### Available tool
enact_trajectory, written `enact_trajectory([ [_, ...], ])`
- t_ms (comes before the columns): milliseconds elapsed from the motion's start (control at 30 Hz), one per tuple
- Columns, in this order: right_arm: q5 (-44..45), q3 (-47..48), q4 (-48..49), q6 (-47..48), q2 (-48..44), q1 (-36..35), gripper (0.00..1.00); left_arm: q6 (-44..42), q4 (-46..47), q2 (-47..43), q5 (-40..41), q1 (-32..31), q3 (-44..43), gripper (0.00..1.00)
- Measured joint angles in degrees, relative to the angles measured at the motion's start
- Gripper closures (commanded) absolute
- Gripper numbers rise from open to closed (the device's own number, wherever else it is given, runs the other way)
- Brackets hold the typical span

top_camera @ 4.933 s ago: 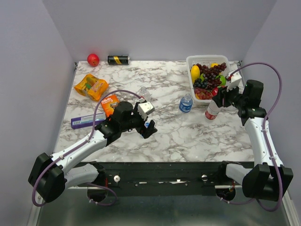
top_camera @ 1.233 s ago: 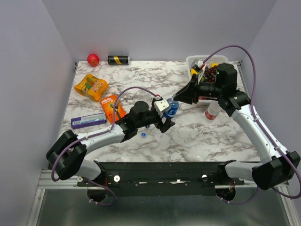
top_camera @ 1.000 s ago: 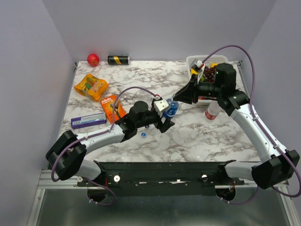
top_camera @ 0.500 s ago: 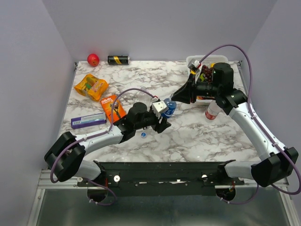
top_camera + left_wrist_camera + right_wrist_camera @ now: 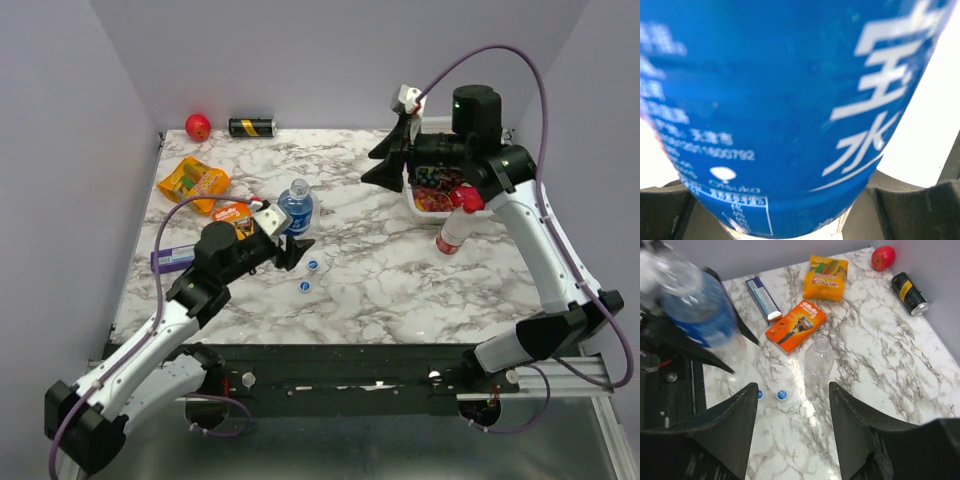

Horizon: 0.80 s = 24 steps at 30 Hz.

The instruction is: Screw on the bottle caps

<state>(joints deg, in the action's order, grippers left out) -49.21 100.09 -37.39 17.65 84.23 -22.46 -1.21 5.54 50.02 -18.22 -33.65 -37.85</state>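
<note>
I need to move my open right gripper back and down onto the nearer blue bottle cap (image 5: 760,394), which is loose below it to the left in the top view.
My left gripper (image 5: 283,238) is shut on the blue-labelled bottle (image 5: 296,210), holding it upright left of the table's middle. Its blue label (image 5: 780,100) fills the left wrist view, between both fingers (image 5: 912,210). Two blue bottle caps (image 5: 313,265) (image 5: 304,287) lie on the marble just right of that gripper. My right gripper (image 5: 385,165) hangs high near the back, open and holding nothing. Below its open jaws (image 5: 792,386) I see the plain bottle (image 5: 818,360) standing uncapped and the caps (image 5: 781,395). The red-labelled bottle (image 5: 451,233) stands by the basket.
A white basket (image 5: 412,200) of toy fruit sits at the back right. An orange snack bag (image 5: 192,182), an orange razor pack (image 5: 796,326) and a blue box (image 5: 172,260) lie at the left. A red ball (image 5: 198,126) and a black can (image 5: 252,127) rest by the back wall.
The right gripper opened, let go of the blue-labelled bottle's top and rose back toward the basket. The left arm drew the bottle leftward, away from the table's middle.
</note>
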Motion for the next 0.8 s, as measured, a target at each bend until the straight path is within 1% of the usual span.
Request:
enact_trajectory([
  [100, 2.34, 3.17, -4.98, 7.45, 5.68, -2.54, 0.34, -0.63, -3.21, -8.09, 2.10, 0.11, 0.44, 1.00],
  [200, 5.33, 3.17, -9.94, 16.02, 11.50, -7.32, 0.35, 0.17, -6.08, -12.26, 3.89, 3.08, 0.46, 1.00],
  [333, 9.42, -4.31, -12.79, 26.53, 13.75, -15.19, 0.36, 3.10, -10.47, -14.38, 9.11, 10.29, 0.28, 1.00],
  [467, 12.07, -9.05, -13.94, 35.63, 14.16, -22.64, 0.41, 6.43, -12.63, -14.80, 14.05, 15.12, -0.02, 1.00],
  [533, 12.66, -8.87, -14.01, 38.62, 15.54, -25.70, 0.41, 7.89, -13.68, -15.39, 15.04, 17.90, -0.39, 1.00],
  [633, 13.75, -6.40, -14.05, 41.13, 20.55, -28.46, 0.40, 9.60, -15.06, -16.85, 15.43, 21.22, -1.53, 1.00],
  [800, 16.59, -4.37, -13.25, 42.88, 29.44, -30.36, 0.39, 10.86, -16.44, -19.80, 15.28, 23.32, -2.01, 1.00],
])
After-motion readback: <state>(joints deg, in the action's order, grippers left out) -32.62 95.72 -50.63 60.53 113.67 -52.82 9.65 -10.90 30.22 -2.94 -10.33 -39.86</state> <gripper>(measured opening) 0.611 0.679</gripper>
